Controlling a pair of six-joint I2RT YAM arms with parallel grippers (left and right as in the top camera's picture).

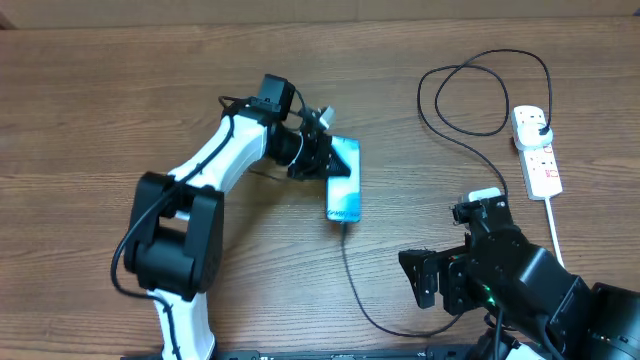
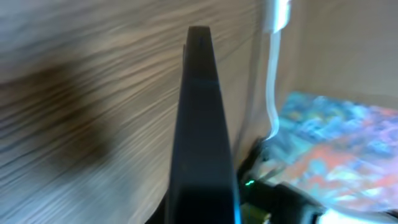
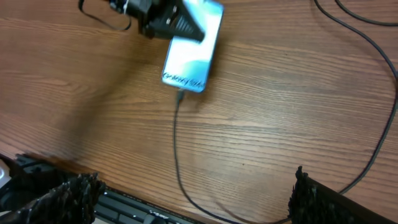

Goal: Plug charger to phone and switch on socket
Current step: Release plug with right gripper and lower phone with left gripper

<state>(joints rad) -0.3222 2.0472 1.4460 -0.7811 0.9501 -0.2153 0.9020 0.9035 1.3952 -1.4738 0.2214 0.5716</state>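
The phone (image 1: 343,192) hangs above the table, so my left gripper should next lower and release it on the bare tabletop below.
The phone (image 1: 343,192) is held above the table's middle, blue-teal screen up. My left gripper (image 1: 335,168) is shut on its far end. In the left wrist view the phone (image 2: 202,124) shows edge-on as a dark blade. The charger (image 1: 352,275), a thin black cable, meets the phone's near end with its connector (image 3: 179,97). It loops round to a white plug (image 1: 540,127) in the white socket (image 1: 541,165) at the right. My right gripper (image 1: 418,278) is open near the front edge, and the cable (image 3: 175,137) runs on the table well below it.
The socket's thick white cord (image 1: 555,235) trails toward the front right, beside my right arm. A black rail (image 3: 124,208) runs along the table's front edge. The cable forms a wide loop (image 1: 480,90) at the back right.
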